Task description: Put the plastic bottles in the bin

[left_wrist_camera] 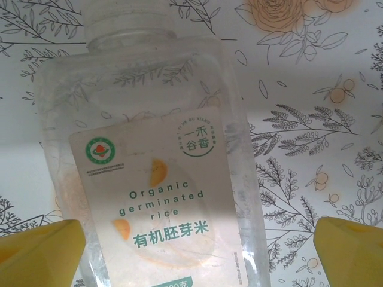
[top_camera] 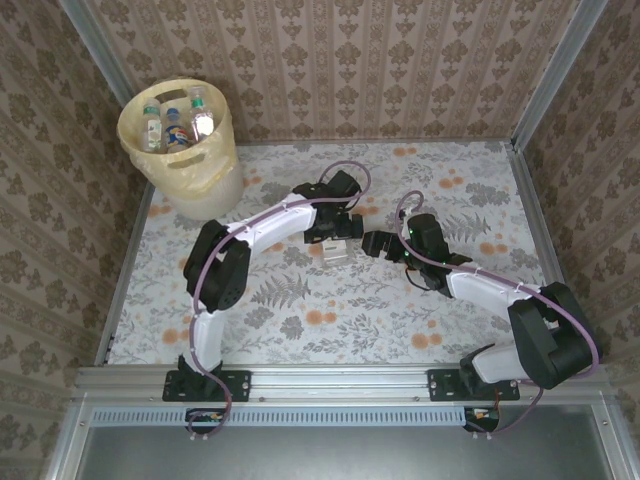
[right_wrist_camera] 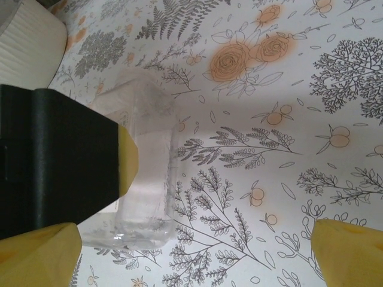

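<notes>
My left gripper needs to center over the label next, since the bottle lies nearer one yellow finger. Then it lowers and closes on both long sides.
A squarish clear plastic bottle (left_wrist_camera: 155,155) with a white "Organic germinated rice" label lies flat on the floral table (top_camera: 440,300). My left gripper (left_wrist_camera: 194,257) is open just above it, one yellow fingertip (left_wrist_camera: 36,251) on each side and neither touching. From above, the left gripper (top_camera: 335,236) hangs over the bottle (top_camera: 338,253) mid-table. My right gripper (top_camera: 378,243) is open just right of it, holding nothing. In the right wrist view the bottle (right_wrist_camera: 149,143) lies ahead to the left. The pale yellow bin (top_camera: 185,165) stands at the back left with three bottles (top_camera: 176,128) inside.
Patterned walls close in the table on three sides. The bin's ribbed wall (right_wrist_camera: 24,42) shows at the upper left of the right wrist view. The left gripper's black body (right_wrist_camera: 54,161) sits close beside my right gripper's left finger.
</notes>
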{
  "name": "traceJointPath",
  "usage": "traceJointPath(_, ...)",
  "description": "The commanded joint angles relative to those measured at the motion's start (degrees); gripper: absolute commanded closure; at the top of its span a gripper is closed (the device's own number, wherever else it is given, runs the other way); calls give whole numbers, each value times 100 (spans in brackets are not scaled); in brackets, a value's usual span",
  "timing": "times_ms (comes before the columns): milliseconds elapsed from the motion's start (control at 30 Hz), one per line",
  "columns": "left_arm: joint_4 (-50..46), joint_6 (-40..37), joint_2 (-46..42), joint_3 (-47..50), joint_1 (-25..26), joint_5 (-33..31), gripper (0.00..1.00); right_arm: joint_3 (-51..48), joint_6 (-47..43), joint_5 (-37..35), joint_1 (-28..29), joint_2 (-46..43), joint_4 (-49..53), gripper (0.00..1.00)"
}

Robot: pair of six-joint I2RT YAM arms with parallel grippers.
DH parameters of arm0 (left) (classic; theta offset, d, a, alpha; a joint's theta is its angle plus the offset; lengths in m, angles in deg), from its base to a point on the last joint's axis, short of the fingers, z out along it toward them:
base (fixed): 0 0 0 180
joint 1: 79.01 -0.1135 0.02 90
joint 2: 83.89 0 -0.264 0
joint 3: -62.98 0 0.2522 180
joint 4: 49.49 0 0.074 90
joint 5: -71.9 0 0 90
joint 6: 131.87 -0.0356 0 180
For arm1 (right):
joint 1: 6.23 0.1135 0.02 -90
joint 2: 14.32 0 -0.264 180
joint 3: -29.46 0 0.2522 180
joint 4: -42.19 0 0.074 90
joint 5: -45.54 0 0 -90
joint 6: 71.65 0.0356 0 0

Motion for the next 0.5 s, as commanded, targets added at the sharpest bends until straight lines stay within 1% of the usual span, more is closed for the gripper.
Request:
traceJointPath(0, -432, 65, -72, -26, 33, -268, 0, -100, -100, -151, -2, -189, -61, 0)
traceJointPath(167, -168, -209, -592, 99, 49, -322, 0, -141, -87, -245, -79, -261, -65, 0)
traceJointPath(267, -174, -246, -742, 177, 48, -518, 0, -166, -62, -284, -124, -335, -68, 0)
traceJointPath(333, -259, -234, -694, 193, 43, -603, 0, -193, -42, -305, -153, -383, -63, 0)
traceJointPath(467, -569, -168, -347, 16, 51, -526, 0, -242, -16, -345, -189, -481, -57, 0)
